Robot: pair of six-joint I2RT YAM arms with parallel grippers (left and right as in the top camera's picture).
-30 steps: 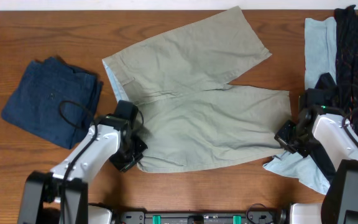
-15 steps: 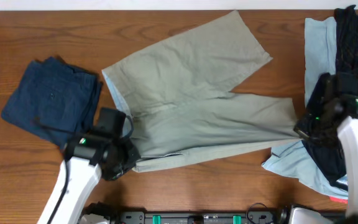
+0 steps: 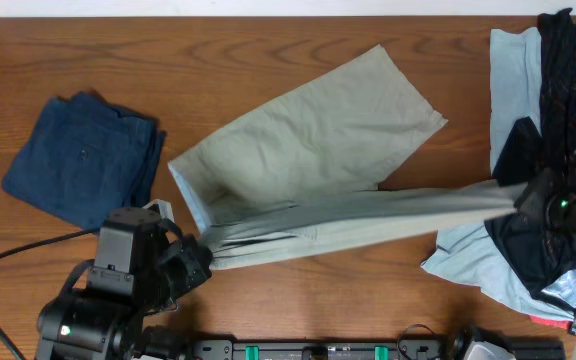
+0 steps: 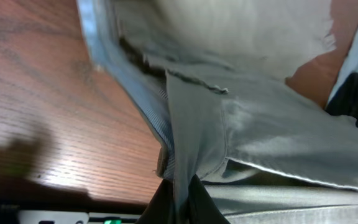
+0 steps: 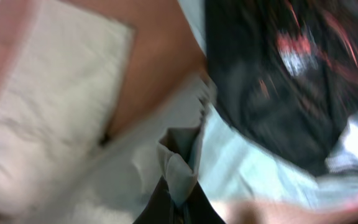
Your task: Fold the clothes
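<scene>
My left gripper carries the waistband's corner outward to the waistband's far end (image 3: 176,169) next and releases it, laying the taut leg over the flat one.
The khaki trousers (image 3: 318,140) lie mid-table. Their near leg (image 3: 368,215) is lifted and stretched taut between my two grippers. My left gripper (image 3: 200,258) is shut on the waistband corner; in the left wrist view the cloth (image 4: 229,124) is pinched between the fingertips (image 4: 180,200). My right gripper (image 3: 528,200) is shut on the leg's hem; the right wrist view, blurred, shows the khaki fold (image 5: 178,165) clamped in the jaws. Folded navy trousers (image 3: 83,160) lie at the left. A light-blue garment (image 3: 513,70) and a black-orange garment (image 3: 568,70) lie at the right.
More light-blue cloth (image 3: 478,265) lies under the right arm near the front edge. The left arm's cable (image 3: 8,265) trails over the wooden table (image 3: 268,50) at the front left.
Both grippers have risen and pulled apart, lifting the near trouser leg off the table and stretching it into a taut band. The far leg stays flat.
</scene>
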